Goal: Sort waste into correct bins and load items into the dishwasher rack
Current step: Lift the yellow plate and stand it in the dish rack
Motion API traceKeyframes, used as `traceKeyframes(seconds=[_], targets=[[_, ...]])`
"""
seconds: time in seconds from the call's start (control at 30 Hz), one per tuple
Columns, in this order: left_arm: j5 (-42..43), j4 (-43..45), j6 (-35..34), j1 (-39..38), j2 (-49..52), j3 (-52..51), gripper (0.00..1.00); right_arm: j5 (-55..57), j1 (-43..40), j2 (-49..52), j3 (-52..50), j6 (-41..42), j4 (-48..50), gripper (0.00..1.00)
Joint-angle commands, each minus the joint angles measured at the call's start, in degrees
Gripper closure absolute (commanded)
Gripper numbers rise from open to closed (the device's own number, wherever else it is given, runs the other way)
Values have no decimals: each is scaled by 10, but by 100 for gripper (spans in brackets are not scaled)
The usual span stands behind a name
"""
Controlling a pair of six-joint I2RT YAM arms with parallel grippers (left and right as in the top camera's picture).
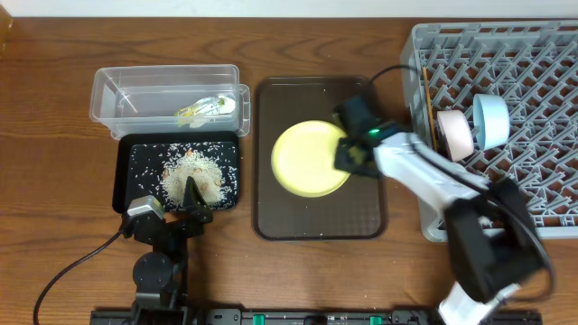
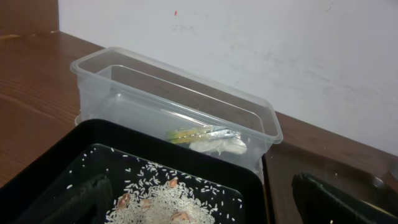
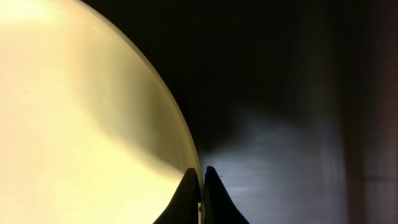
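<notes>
I will next use my right gripper to lift the plate, move it to the right in the overhead view and lower it into the rack point(image 1: 542, 81) slots past the light-blue bowl, because they are empty.
The round yellow plate point(image 1: 310, 159) lies on the brown serving tray point(image 1: 271, 217). My right gripper point(image 1: 348, 155) is shut on the plate's right rim; the right wrist view shows the rim point(image 3: 180, 134) pinched between the fingertips point(image 3: 201, 177). The rice scraps point(image 1: 191, 171) lie heaped in the black tray point(image 1: 126, 171), also in the left wrist view point(image 2: 168, 199). The green-and-yellow wrapper point(image 1: 206, 107) lies in the clear tub point(image 1: 108, 95). My left gripper point(image 1: 191, 194) is open over the black tray's front edge. The light-blue bowl point(image 1: 493, 120) and white-pink bowl point(image 1: 454, 134) stand in the grey rack point(image 1: 542, 81). Chopsticks point(image 1: 425, 90) lie at the rack's left edge.
The brown serving tray sits between the black tray and the rack. The clear tub point(image 2: 124, 81) stands directly behind the black tray point(image 2: 93, 140). A black cable runs from the left arm's wrist, by the gripper, across the front left of the wooden table.
</notes>
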Motion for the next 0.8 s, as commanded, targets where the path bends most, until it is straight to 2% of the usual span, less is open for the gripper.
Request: traceKeyframes(seconds=[0.0, 0.1, 0.2, 0.4, 0.53, 0.77], targets=[[0, -10, 5, 4, 0, -17, 5, 32, -51, -120, 1, -109, 0, 99], [0, -10, 5, 4, 0, -17, 5, 77, -94, -230, 1, -189, -1, 99], [0, -10, 5, 4, 0, -17, 5, 168, -123, -317, 1, -257, -1, 99], [0, -10, 5, 4, 0, -17, 5, 489, -167, -431, 1, -332, 1, 99], [0, -10, 5, 4, 0, -17, 5, 594, -213, -439, 1, -368, 2, 99], [0, -10, 5, 4, 0, -17, 5, 594, -296, -390, 1, -368, 28, 99]])
